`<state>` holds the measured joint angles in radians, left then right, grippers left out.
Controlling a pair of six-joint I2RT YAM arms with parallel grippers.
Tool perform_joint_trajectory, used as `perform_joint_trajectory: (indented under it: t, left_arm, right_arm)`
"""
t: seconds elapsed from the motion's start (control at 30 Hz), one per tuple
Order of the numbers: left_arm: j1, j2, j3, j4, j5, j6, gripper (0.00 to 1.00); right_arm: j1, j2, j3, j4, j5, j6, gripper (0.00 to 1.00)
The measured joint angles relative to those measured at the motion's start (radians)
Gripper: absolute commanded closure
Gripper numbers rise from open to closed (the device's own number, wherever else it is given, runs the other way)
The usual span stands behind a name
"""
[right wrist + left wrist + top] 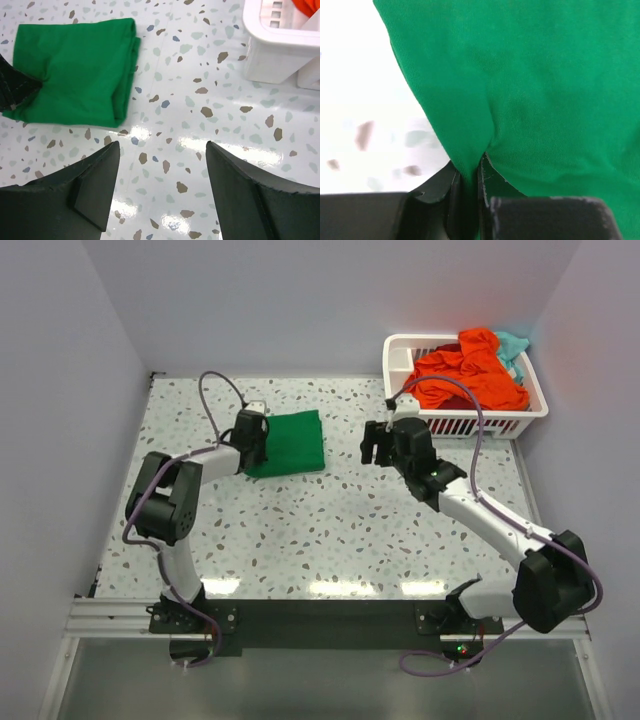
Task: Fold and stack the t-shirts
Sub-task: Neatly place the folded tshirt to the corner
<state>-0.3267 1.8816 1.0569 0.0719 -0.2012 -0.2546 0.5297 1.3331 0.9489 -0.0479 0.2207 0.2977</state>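
My left gripper should slide outward and to the left in the top view and let go of the t-shirt there, since the far corner of the table opposite the basket is bare.
A bright green t-shirt (290, 442) lies folded into a small rectangle on the table's far left-middle; it also shows in the right wrist view (75, 70). My left gripper (252, 443) is shut on its left edge, with a fold of green cloth (470, 165) pinched between the jaws. My right gripper (377, 443) is open and empty above bare table to the right of the green shirt (162, 150). An orange-red t-shirt (468, 375) and a teal one (512, 345) lie crumpled in the white basket (480, 422).
The white slotted basket stands at the far right corner; its near corner shows in the right wrist view (280, 55). Walls close in on the left, back and right. Speckled tabletop (330, 530) stretches between the arms.
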Motion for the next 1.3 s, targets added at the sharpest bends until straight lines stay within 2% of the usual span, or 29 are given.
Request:
perform_joint_trajectory:
  t: [0.23,0.47,0.87,1.23,1.27,1.3]
  left_arm:
    - [0.116,0.08,0.185,-0.171,-0.139,0.109,1.0]
    - [0.237,0.185,0.349,-0.237,-0.184,0.224,1.0]
    - [0.393,0.264,0.455,-0.245,-0.193,0.398,1.0]
    - [0.504,0.295,0.534,-0.246,-0.215,0.438,1.0]
    - [0.506,0.298,0.543,-0.246,-0.222,0.44,0.96]
    - [0.508,0.303,0.552,-0.246,-0.228,0.442,0.82]
  right_arm:
    - [0.0,-0.044,-0.014,-0.003,0.03,-0.012,0.26]
    - [0.0,-0.064,-0.043,-0.005,0.052,-0.019,0.26]
    - [-0.001,-0.124,-0.072,-0.005,0.059,-0.026,0.26]
    - [-0.001,-0.13,-0.074,-0.004,0.059,-0.03,0.26]
    - [-0.001,-0.13,-0.074,-0.004,0.059,-0.03,0.26]
    - [-0.001,-0.13,-0.075,-0.004,0.059,-0.03,0.26]
